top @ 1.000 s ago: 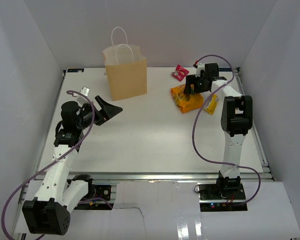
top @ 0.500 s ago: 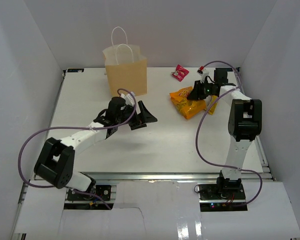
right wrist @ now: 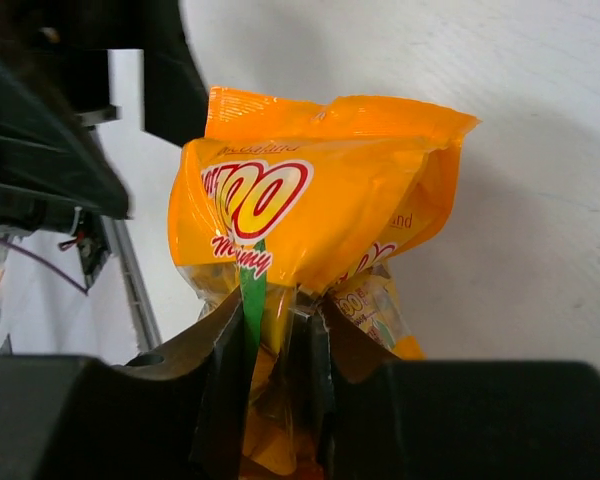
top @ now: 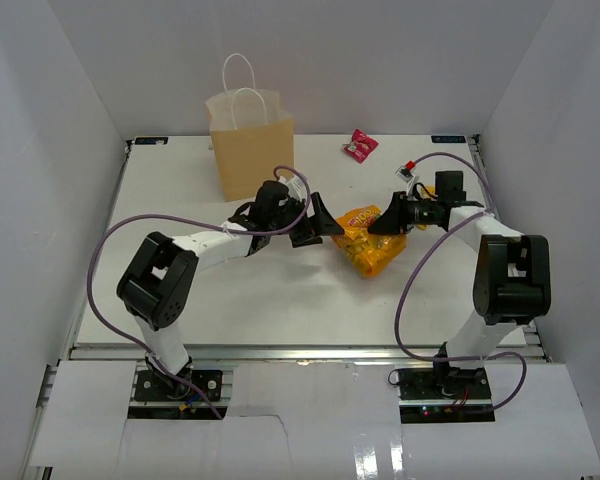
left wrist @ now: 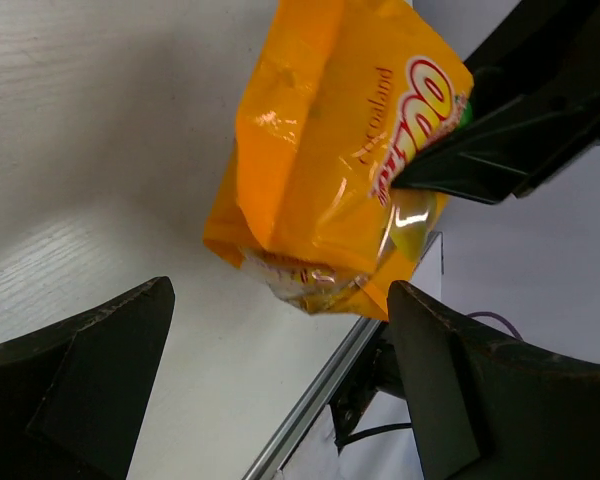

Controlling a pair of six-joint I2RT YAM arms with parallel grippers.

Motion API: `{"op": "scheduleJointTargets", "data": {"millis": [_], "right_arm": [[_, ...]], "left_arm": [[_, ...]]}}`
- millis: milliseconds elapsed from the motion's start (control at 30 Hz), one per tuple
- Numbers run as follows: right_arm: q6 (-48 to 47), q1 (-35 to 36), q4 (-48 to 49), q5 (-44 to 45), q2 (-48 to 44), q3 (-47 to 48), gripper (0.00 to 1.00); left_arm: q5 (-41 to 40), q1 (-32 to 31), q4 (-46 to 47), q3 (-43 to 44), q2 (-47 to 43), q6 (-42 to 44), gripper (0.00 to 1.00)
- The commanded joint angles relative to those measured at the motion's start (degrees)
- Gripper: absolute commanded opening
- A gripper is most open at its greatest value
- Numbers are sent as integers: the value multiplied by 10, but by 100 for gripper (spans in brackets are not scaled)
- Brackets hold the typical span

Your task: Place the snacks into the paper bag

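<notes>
My left gripper should advance to the right in the top view, straddle the bag's free side (top: 347, 240) (left wrist: 302, 250) and close, as that side hangs there.
The large orange-yellow snack bag (top: 372, 242) hangs over the middle of the table, pinched at its upper edge by my right gripper (top: 386, 222), which is shut on it. In the right wrist view the fingers (right wrist: 220, 330) clamp the crumpled bag (right wrist: 310, 200). My left gripper (top: 320, 224) stands wide open just left of the bag, not touching it; its view shows the bag (left wrist: 330, 170) beyond its spread fingers (left wrist: 110, 350). The tan paper bag (top: 252, 155) stands upright at the back left. One pink-red packet lies at the back.
White enclosure walls (top: 70, 120) close in the left, the back and the right. A metal rail (top: 300, 350) runs along the table's near edge. Purple cables (top: 412, 290) loop off both arms over the table.
My right gripper shut on the orange bag and carried it up and nearer, toward the table's middle. My left arm swung right from the left side, still open, up to the bag.
</notes>
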Motion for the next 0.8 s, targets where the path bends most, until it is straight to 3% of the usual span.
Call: {"op": "scheduleJointTargets", "data": {"millis": [0,100,567,700,767], "right_arm": [[70,0,82,-95,-65,-30,12],[94,0,98,-108,-91,-47,12],[325,11,374,-156,-116,-137,12],[373,17,419,-155,-112,-142,15],[373,19,419,-156,-112,-140,20]], "left_arm": [[14,-15,13,30,3,2,98],[15,-22,13,35,8,2,98],[78,-41,62,33,-7,-50,98],[78,-42,66,26,-19,-67,86],[74,-42,66,23,-25,-69,68]]}}
